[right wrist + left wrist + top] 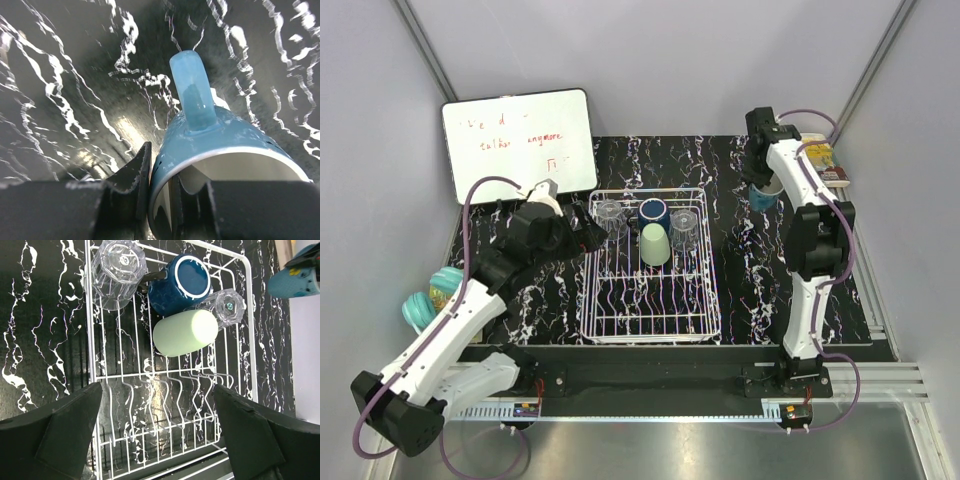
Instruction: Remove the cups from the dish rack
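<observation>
My right gripper lowers the light blue handled mug (766,195) onto the black table beside the rack's far end next, because that spot is empty.
The white wire dish rack (650,318) stands mid-table and also shows in the left wrist view (165,405). Its far end holds a dark navy mug (654,211) (179,284), a pale green tumbler (655,244) (185,332) and two clear glasses (608,213) (685,225) (117,271) (226,306). My left gripper (582,232) (157,435) is open and empty at the rack's left side. My right gripper (767,185) (162,195) is shut on the rim of the light blue handled mug (766,195) (210,140), one finger inside, one outside, right of the rack.
A whiteboard (520,140) leans at the back left. Turquoise ribbed round things (430,298) lie off the table's left edge. A small box with a yellow item (825,160) sits at the back right corner. The table (740,270) is black marble-patterned.
</observation>
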